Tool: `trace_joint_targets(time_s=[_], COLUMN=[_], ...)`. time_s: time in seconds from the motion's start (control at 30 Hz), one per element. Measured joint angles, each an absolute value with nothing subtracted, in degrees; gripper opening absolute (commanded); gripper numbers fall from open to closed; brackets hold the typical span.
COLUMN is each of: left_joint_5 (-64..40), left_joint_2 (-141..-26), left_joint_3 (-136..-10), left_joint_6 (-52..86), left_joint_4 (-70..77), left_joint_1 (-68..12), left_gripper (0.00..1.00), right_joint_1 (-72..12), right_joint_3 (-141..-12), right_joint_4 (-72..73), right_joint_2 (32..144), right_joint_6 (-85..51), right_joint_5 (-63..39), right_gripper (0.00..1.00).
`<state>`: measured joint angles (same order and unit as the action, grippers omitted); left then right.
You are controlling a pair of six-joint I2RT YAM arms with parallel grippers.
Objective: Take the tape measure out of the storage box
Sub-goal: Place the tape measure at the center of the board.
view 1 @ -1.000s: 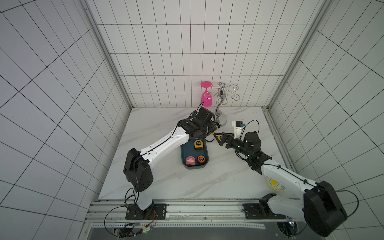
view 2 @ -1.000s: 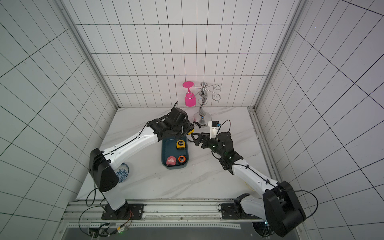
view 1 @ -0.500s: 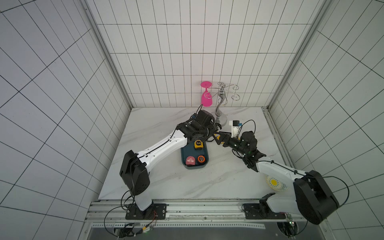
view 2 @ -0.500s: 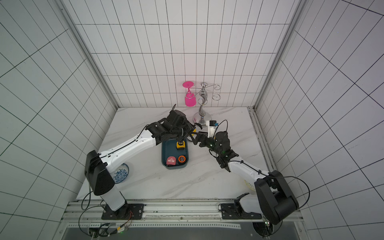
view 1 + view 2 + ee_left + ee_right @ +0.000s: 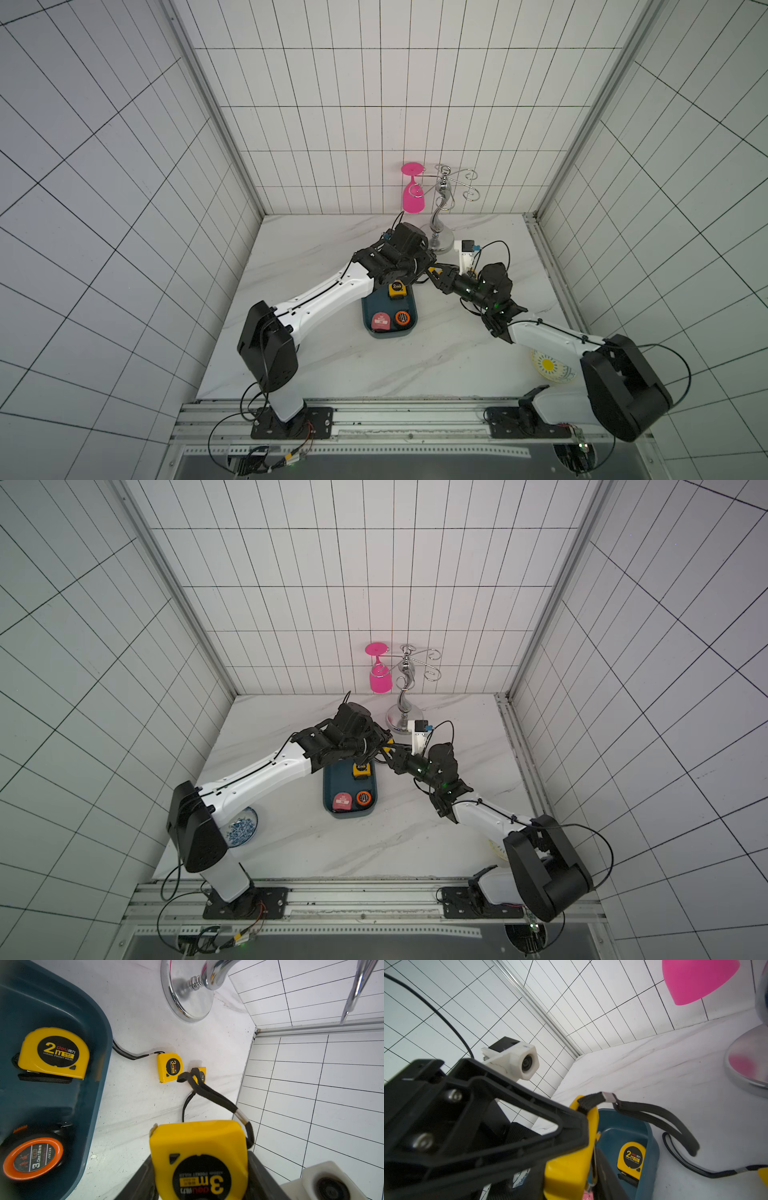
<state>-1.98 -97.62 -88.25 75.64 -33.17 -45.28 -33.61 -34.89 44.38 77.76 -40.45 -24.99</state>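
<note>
The bare marble beside the box, near the other yellow ones, is empty. My right gripper lowers the tape measure there next and releases it.
The dark teal storage box (image 5: 372, 328) (image 5: 331, 789) (image 5: 97, 1076) (image 5: 653, 1147) lies mid-table. In it are a yellow 2 m tape measure (image 5: 397, 289) (image 5: 54, 1052), a pink one (image 5: 381, 321) and an orange-and-black one (image 5: 402, 318) (image 5: 33, 1158). My left gripper (image 5: 429, 269) (image 5: 200, 1169) is shut on a yellow 3 m tape measure (image 5: 197, 1147) (image 5: 571, 1167), held above the table just past the box's far right corner. My right gripper (image 5: 437, 277) (image 5: 571, 1176) meets it there, its jaws closed on the same tape measure. The black strap (image 5: 664, 1120) hangs loose.
Two more yellow tape measures (image 5: 169, 1067) (image 5: 202, 1076) lie on the marble beside the box. A chrome glass stand (image 5: 440, 243) with a pink glass (image 5: 412, 199) is at the back. Patterned bowls sit front right (image 5: 550, 365) and front left (image 5: 241, 829).
My right arm has reached left to the left gripper, and its jaws have gone from wide open to closed on the yellow tape measure. The left gripper kept its hold.
</note>
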Motion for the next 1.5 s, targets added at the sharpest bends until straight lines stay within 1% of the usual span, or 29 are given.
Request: trace_joint_targets(time_s=[0.03,0.17,0.43,0.67,1.07,1.5], left_joint_5=[-2.0,-2.1,-2.0,-1.6,-1.6,-1.6], left_joint_2=[-97.6,-97.3,-92.9,-91.2,-89.5,-88.8], left_joint_3=[-88.2,-88.1,-84.7,-81.2,-75.9,-75.2], left_joint_6=[75.5,73.6,70.4,67.0,63.2,62.5], left_joint_4=[-33.2,-32.9,-32.8,-34.0,-35.9,-36.2], left_joint_1=[-45.3,-45.0,-41.6,-38.4,-35.9,-35.3], left_gripper=[0.61,0.97,0.98,0.98,0.98,0.98], right_joint_1=[-33.6,-33.1,-26.1,-21.5,-20.6,-20.6], right_joint_3=[-34.9,-34.6,-30.4,-29.5,-28.1,-28.2], right_joint_4=[44.3,43.5,38.6,36.4,41.6,41.2], right_joint_2=[77.7,77.7,76.5,76.4,93.3,95.7], right_joint_6=[-40.4,-40.6,-41.4,-42.2,-47.4,-50.2], right_joint_5=[-25.0,-24.6,-24.8,-27.0,-32.2,-33.7], right_gripper=[0.26,0.25,0.26,0.26,0.25,0.26])
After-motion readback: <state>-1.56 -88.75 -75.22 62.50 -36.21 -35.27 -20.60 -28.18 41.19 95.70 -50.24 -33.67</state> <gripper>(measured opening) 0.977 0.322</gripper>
